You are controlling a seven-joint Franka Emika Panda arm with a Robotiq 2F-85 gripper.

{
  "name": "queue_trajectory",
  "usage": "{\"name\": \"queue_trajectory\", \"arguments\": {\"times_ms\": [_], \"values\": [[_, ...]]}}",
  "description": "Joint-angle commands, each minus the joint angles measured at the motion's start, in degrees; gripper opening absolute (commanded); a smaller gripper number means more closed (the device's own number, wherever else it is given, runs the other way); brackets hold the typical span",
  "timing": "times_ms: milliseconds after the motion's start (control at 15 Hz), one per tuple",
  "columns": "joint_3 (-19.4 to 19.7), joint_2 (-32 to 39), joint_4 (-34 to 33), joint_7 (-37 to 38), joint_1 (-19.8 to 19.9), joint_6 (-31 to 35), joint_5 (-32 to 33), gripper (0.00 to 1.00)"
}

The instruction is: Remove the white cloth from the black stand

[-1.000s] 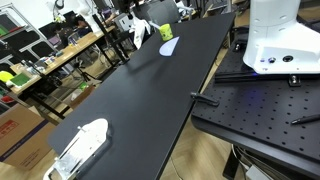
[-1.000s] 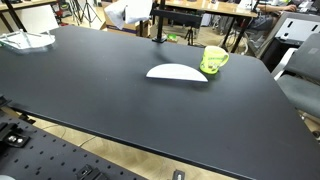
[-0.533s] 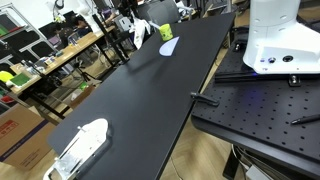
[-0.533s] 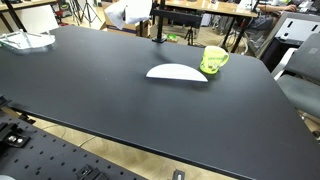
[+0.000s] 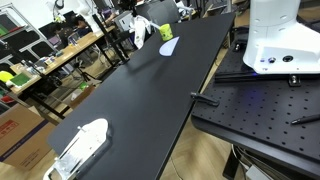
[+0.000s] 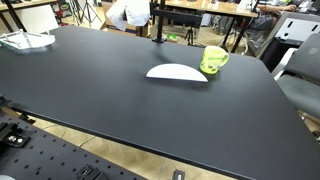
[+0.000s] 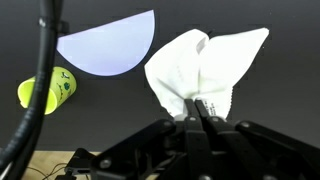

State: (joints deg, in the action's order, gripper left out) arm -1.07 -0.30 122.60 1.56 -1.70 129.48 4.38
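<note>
My gripper rises next, carries the white cloth [image 6: 128, 12], pinched by the black stand, across over the flat white plate [image 6: 177, 73], then lowers there and releases.
The white cloth [image 7: 205, 62] fills the upper middle of the wrist view, limp and folded, and my gripper [image 7: 201, 108] is shut on its lower edge, the two dark fingers pressed together over the fabric. In both exterior views the cloth [image 5: 140, 30] [image 6: 128, 12] hangs at the far end of the long black table [image 5: 150, 100], near the thin black stand [image 6: 157, 24]. The stand itself is hidden in the wrist view. My gripper cannot be made out clearly in the exterior views.
A green mug [image 6: 213, 60] [image 7: 46, 92] and a flat white plate [image 6: 177, 72] [image 7: 108, 44] lie close to the stand. A white hard object on a clear tray [image 5: 80, 146] sits at the table's other end. A white machine base [image 5: 276, 38] stands beside the table.
In the exterior views the cloth's outline near the stand has shifted slightly. The mug, the plate and the tray have not moved.
</note>
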Motion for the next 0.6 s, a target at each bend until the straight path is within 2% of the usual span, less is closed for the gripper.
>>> {"name": "queue_trajectory", "arguments": {"times_ms": [0, 533], "values": [[-0.4, -6.8, 4.9, 4.6, 0.0, -1.2, 1.8, 0.01], [-2.9, -25.8, 18.7, 10.7, 1.3, -0.3, 4.0, 0.01]]}}
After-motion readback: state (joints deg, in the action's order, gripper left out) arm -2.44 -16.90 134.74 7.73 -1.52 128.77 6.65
